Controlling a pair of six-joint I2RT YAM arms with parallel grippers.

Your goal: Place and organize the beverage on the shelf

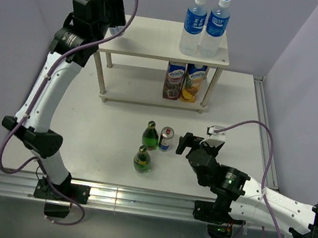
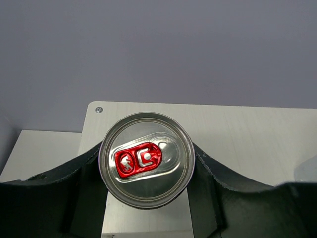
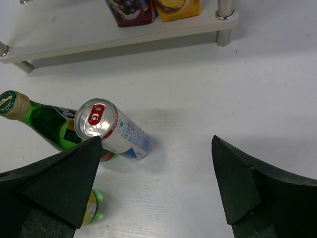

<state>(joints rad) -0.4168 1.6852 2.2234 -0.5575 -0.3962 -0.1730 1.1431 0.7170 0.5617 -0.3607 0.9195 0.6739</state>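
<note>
The top board's bare end, away from the water bottles, lies below, so the left gripper needs to lower the silver can onto that end and release it.
The shelf stands at the back of the table. Two clear water bottles stand on its top board at the right. Two juice cartons stand on the lower board. My left gripper is over the left end of the top board, shut on a silver can with a red tab. The top board shows under the can. On the table stand two green bottles and a white and blue can. My right gripper is open and empty, just right of that can.
A metal rail runs along the table's right edge. Purple walls close the back and sides. In the right wrist view one green bottle stands behind the can and the lower board lies beyond.
</note>
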